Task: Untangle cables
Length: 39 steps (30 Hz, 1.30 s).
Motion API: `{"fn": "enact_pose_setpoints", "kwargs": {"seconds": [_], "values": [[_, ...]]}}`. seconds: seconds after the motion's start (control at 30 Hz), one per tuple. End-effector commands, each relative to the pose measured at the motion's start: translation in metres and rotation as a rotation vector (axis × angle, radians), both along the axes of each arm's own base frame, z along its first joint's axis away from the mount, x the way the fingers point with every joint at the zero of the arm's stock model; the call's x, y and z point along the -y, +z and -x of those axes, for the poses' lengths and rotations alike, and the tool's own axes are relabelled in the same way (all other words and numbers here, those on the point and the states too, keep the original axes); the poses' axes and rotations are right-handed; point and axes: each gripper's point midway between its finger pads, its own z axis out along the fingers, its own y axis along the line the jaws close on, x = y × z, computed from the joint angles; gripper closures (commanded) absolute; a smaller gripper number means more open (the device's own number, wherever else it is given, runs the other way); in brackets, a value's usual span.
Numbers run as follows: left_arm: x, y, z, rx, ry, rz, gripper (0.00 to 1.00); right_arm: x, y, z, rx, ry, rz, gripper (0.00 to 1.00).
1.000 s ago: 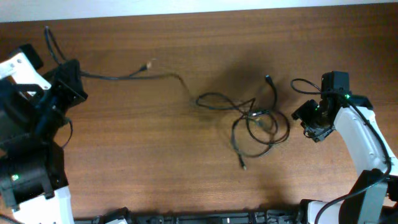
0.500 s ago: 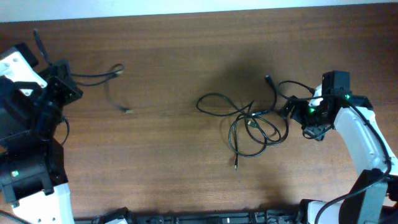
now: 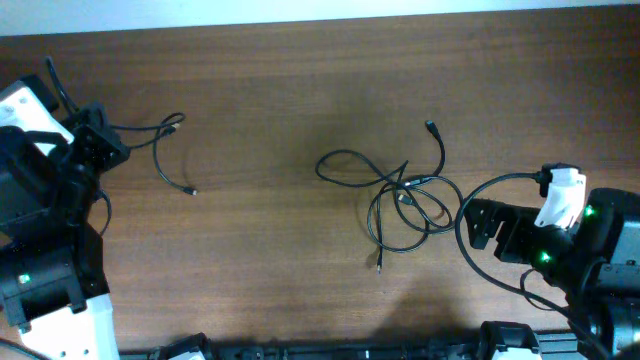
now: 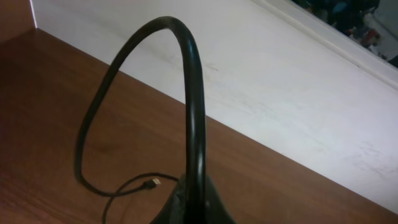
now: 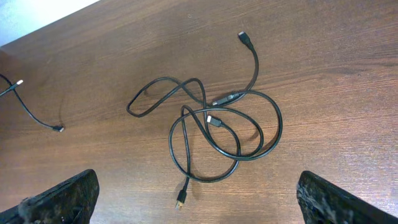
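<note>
The left gripper moves outward toward the bare far corner (image 3: pixel 24 58) next, to its left in the overhead view, and lets go of the cable clear of the bundle.
A knotted bundle of two thin black cables (image 3: pixel 405 200) lies at mid-table, with plug ends at the top (image 3: pixel 431 126) and bottom (image 3: pixel 380 267). It shows whole in the right wrist view (image 5: pixel 217 124). A third cable (image 3: pixel 165 140) lies apart at the left, curling from my left gripper (image 3: pixel 100 140). My left gripper (image 4: pixel 193 208) is shut on this cable, which arches up out of it (image 4: pixel 194 93); its gold-tipped plug (image 4: pixel 152 182) rests on the table. My right gripper (image 3: pixel 480 225) is open wide and empty (image 5: pixel 199 208), held back right of and nearer the front edge than the bundle.
The brown wooden table ends at a white strip along the far edge (image 3: pixel 300 10). A black frame (image 3: pixel 300 352) runs along the front edge. The arm bases stand at the front left (image 3: pixel 45 280) and front right (image 3: pixel 600 280).
My left gripper has drawn one cable out of the bundle to the left; it is now well clear of the other two. My right arm has withdrawn from the bundle's right side toward the front right.
</note>
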Motion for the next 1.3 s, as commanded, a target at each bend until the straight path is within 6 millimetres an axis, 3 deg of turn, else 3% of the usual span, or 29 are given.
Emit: {"fn": "enact_pose_setpoints", "kwargs": {"seconds": [0.0,0.07,0.13,0.2,0.23,0.27,0.37,0.43,0.47,0.53,0.6,0.63,0.67,0.7,0.73,0.77,0.8,0.83,0.87,0.9,0.93,0.97,1.17,1.27], "values": [[-0.002,0.008,0.001,0.02,0.008,-0.023,1.0,0.001,-0.004,-0.002,-0.016,0.005,0.017,0.01],[-0.007,0.019,-0.002,0.064,0.029,-0.049,1.0,0.002,-0.006,-0.004,-0.028,0.005,0.015,0.01],[-0.027,0.035,-0.004,0.123,0.132,-0.1,1.0,0.002,-0.009,-0.006,-0.041,0.005,0.014,0.01],[-0.047,0.059,-0.012,0.219,0.224,-0.154,1.0,0.002,-0.012,-0.008,-0.059,0.005,0.011,0.01],[-0.051,0.082,-0.025,0.306,0.215,-0.251,1.0,0.002,-0.015,-0.01,-0.073,0.006,0.01,0.01],[-0.054,0.091,-0.032,0.342,0.213,-0.304,1.0,0.003,-0.016,-0.012,-0.083,0.006,0.009,0.01],[-0.104,0.118,-0.047,0.455,0.475,-0.455,1.0,0.004,-0.029,-0.02,-0.145,0.006,0.001,0.01],[-0.12,0.125,-0.063,0.518,0.546,-0.524,1.0,0.004,-0.037,-0.025,-0.187,0.006,-0.004,0.01],[-0.136,0.116,-0.083,0.547,0.571,-0.551,1.0,0.005,-0.044,-0.028,-0.221,0.007,-0.008,0.01],[-0.17,0.07,-0.12,0.452,0.591,-0.549,1.0,0.005,-0.06,-0.036,-0.3,0.008,-0.017,0.01],[-0.219,-0.006,-0.163,0.268,0.605,-0.54,1.0,0.006,-0.083,-0.044,-0.403,0.008,-0.03,0.01],[-0.23,-0.028,-0.172,0.222,0.607,-0.535,1.0,0.007,-0.091,-0.046,-0.439,0.009,-0.034,0.01],[-0.249,-0.069,-0.184,0.143,0.61,-0.52,1.0,0.007,-0.104,-0.05,-0.497,0.009,-0.041,0.01],[-0.261,-0.107,-0.192,0.068,0.604,-0.505,1.0,0.007,-0.116,-0.052,-0.55,0.01,-0.048,0.01],[-0.271,-0.157,-0.197,-0.034,0.591,-0.484,1.0,0.008,-0.131,-0.054,-0.613,0.01,-0.055,0.01],[-0.271,-0.196,-0.198,-0.127,0.568,-0.465,1.0,0.008,-0.152,-0.055,-0.7,0.015,-0.064,0.01],[-0.271,-0.209,-0.197,-0.162,0.56,-0.458,1.0,0.024,-0.167,-0.052,-0.739,0.059,0.057,0.1],[-0.269,-0.222,-0.195,-0.208,0.548,-0.448,1.0,0.07,-0.181,-0.043,-0.812,0.068,0.336,0.89],[-0.268,-0.228,-0.192,-0.241,0.54,-0.443,1.0,0.127,-0.178,-0.024,-0.954,0.08,0.676,0.96],[-0.267,-0.233,-0.19,-0.266,0.531,-0.444,1.0,0.176,-0.155,-0.004,-1.133,0.135,1.006,0.02],[-0.266,-0.237,-0.188,-0.285,0.524,-0.443,1.0,0.202,-0.135,0.001,-1.232,0.157,1.208,0.02],[-0.265,-0.239,-0.188,-0.292,0.521,-0.441,1.0,0.201,-0.139,-0.001,-1.227,0.157,1.192,0.02],[-0.256,-0.259,-0.181,-0.379,0.474,-0.414,1.0,0.14,-0.189,-0.009,-1.089,0.231,0.743,0.02],[-0.249,-0.27,-0.179,-0.418,0.433,-0.39,1.0,0.132,-0.197,-0.025,-1.008,0.214,0.692,0.02]]}}
